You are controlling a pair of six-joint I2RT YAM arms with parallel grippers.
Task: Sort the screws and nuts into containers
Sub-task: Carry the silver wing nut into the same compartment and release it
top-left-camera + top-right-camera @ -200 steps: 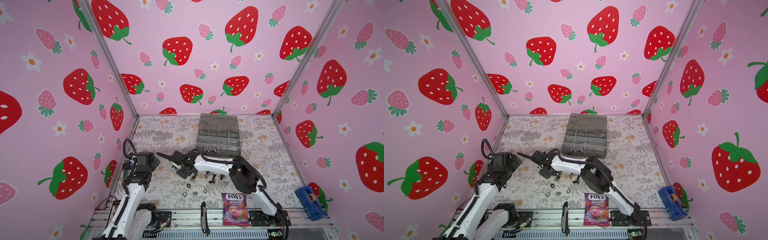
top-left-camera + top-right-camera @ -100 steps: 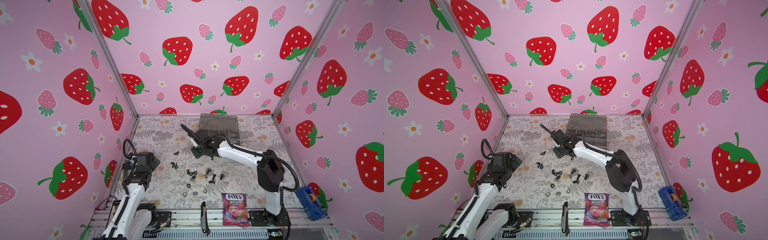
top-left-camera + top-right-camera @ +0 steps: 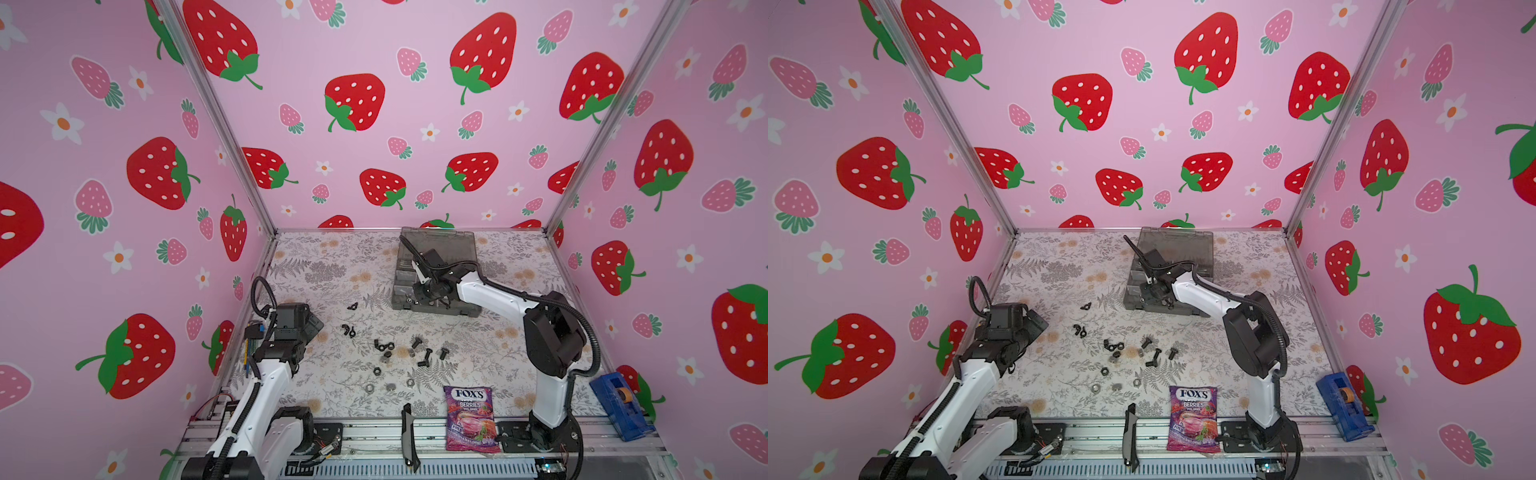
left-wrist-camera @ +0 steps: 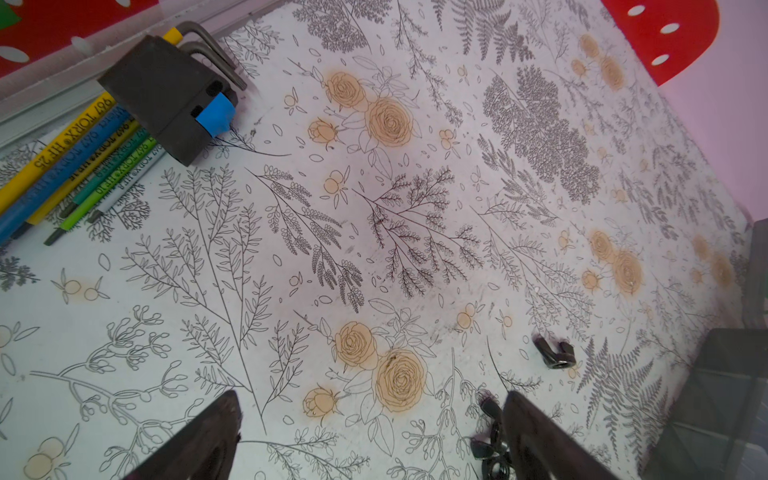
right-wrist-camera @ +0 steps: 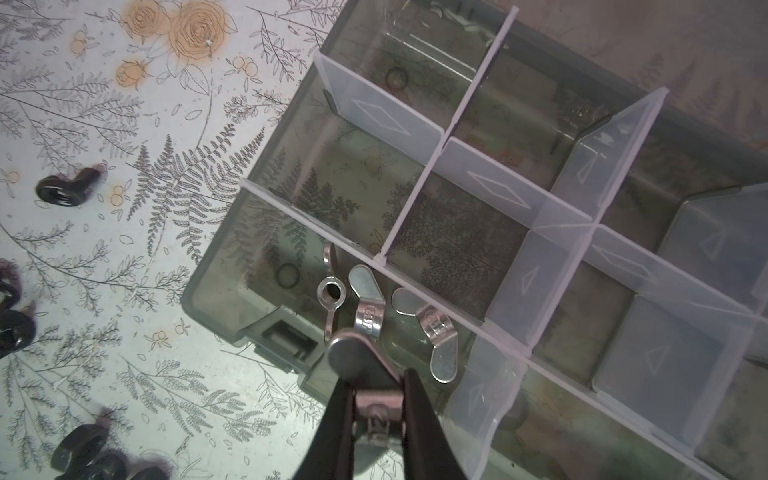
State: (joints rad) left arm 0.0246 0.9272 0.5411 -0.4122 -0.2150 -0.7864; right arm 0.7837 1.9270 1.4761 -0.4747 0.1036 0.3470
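The robot's right gripper should go down in among the matching silver winged nuts in the section of the box below it and let go of the held nut.
My right gripper is shut on a silver winged nut and hangs over the near-left compartment of the grey organiser box, also seen as the box. Three silver winged nuts lie in that compartment. In both top views black screws and loose hex nuts are scattered mid-table, with black winged nuts further left. My left gripper stands open above the mat at the left, nothing between its fingers, black winged nuts beside one finger.
A purple candy bag and a black cutter lie at the front edge. A blue tape dispenser sits at the front right. A set of coloured Torx keys lies by the left wall.
My right arm has swung from the pile in the middle of the table back to the organiser box, carrying the silver winged nut. The left arm has moved a little.
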